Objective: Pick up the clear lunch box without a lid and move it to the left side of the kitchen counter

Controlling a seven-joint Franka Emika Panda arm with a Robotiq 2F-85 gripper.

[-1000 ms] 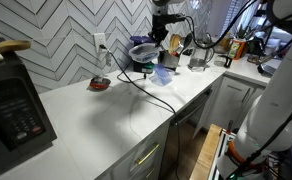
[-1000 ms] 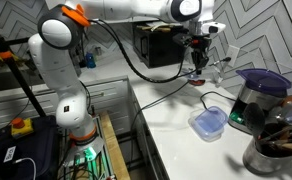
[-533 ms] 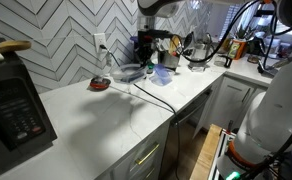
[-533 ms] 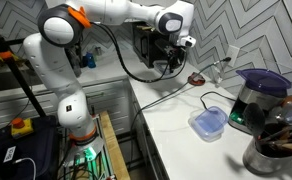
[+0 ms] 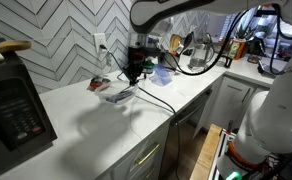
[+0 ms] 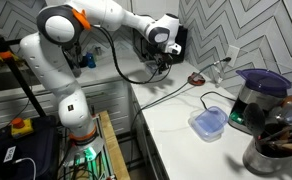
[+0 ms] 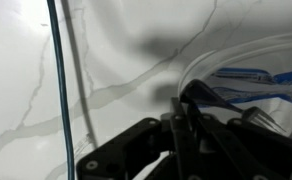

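The bare front part of the counter is below and back from my gripper, so I should move back and down to the counter's front part (image 5: pixel 118 130) and let go of the lunch box's rim.
My gripper (image 5: pixel 132 76) hangs over the white kitchen counter (image 5: pixel 106 125), near its middle, shut on the rim of the clear lunch box (image 5: pixel 117 95). The box hangs tilted just above the counter. In the wrist view the black fingers (image 7: pixel 181 112) clamp the box's see-through wall (image 7: pixel 248 62), with the veined counter (image 7: pixel 106 45) below. In an exterior view the gripper (image 6: pixel 164 62) is in front of the dark microwave, and the box is hard to make out there.
A bluer clear container (image 6: pixel 208 122) lies on the counter by a dark appliance (image 6: pixel 256 98) and a utensil pot (image 6: pixel 275 152); it also shows in an exterior view (image 5: pixel 163 74). A red dish (image 5: pixel 100 84) sits by the wall. A black cable (image 5: pixel 158 99) crosses the counter. A microwave (image 5: pixel 11 105) stands at the near end.
The arm has carried the clear lunch box along the counter, away from the appliances toward the microwave end, and has lowered it closer to the counter.
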